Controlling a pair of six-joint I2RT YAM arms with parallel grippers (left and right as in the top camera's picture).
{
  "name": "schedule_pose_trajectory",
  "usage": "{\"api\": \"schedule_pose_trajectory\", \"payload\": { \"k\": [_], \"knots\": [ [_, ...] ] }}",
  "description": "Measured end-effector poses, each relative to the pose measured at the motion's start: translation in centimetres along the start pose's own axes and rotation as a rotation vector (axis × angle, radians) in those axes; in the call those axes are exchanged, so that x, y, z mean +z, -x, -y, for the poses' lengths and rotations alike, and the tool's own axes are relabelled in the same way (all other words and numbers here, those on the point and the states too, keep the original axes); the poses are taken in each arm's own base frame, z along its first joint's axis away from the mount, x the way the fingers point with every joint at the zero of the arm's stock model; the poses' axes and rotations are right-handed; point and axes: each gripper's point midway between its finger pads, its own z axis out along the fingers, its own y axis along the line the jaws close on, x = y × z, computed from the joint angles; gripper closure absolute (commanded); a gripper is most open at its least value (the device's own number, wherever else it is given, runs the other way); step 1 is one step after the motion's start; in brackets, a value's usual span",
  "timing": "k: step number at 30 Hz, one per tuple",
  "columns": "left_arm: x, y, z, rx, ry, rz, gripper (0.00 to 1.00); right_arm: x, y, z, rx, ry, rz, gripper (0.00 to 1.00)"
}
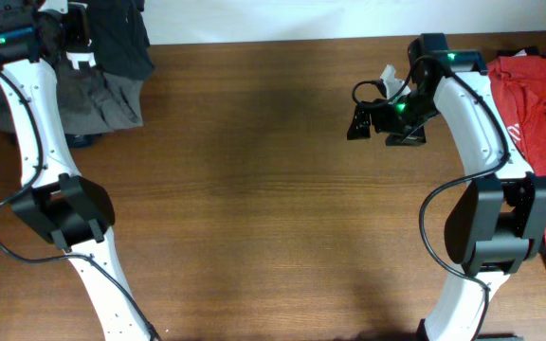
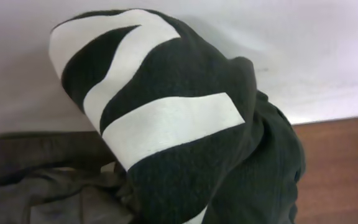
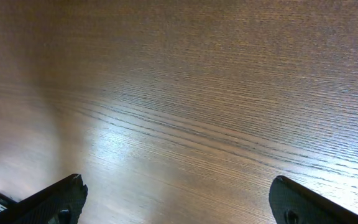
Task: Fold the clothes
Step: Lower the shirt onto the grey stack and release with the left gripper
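Observation:
The grey garment is below the robot's left gripper and to its left in the overhead view, so the gripper should swing that way, lower the black fabric and then let it go.
The black T-shirt [image 1: 117, 38] with white lettering [image 2: 166, 121] is bunched at the table's far left corner. It fills the left wrist view and hides the fingers there. My left gripper [image 1: 76, 47] sits at that bunch, shut on the black fabric. A grey garment [image 1: 98, 104] lies crumpled under and beside it [image 2: 48, 180]. A red T-shirt [image 1: 538, 104] lies at the far right edge. My right gripper [image 1: 375, 121] hovers open over bare wood left of the red shirt, its two dark fingertips [image 3: 64, 196] wide apart with nothing between them [image 3: 179, 199].
The brown wooden table [image 1: 254, 189] stretches between both arms. A white wall [image 2: 303, 56] runs behind the far edge. The right arm's base [image 1: 403, 339] stands near the red shirt; the left arm's base [image 1: 64, 213] is at the left.

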Motion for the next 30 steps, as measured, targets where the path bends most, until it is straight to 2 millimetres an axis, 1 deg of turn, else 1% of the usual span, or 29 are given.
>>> {"api": "schedule_pose_trajectory", "payload": {
  "k": [4,12,19,24,26,30],
  "knots": [
    [0.0,0.2,-1.2,-0.078,0.066,0.006,1.0,0.0,-0.2,0.0,0.006,0.0,-0.008,0.02],
    [-0.5,0.2,-3.9,-0.29,0.196,0.027,1.0,0.0,-0.3,0.0,0.007,0.0,-0.01,0.01],
    [-1.5,0.0,-7.5,-0.504,0.266,0.079,1.0,0.0,-0.3,0.0,0.008,0.0,-0.01,0.01],
    [-2.2,-0.4,-9.5,-0.602,0.303,0.103,1.0,0.0,-0.3,0.0,0.008,0.0,-0.011,0.01],
    [-2.4,-0.3,-10.0,-0.622,0.311,0.115,1.0,0.0,-0.3,0.0,0.008,0.0,-0.011,0.01],
    [-2.4,-0.3,-10.0,-0.637,0.311,0.119,1.0,0.0,-0.3,0.0,0.008,0.0,-0.011,0.01]
  ]
}}
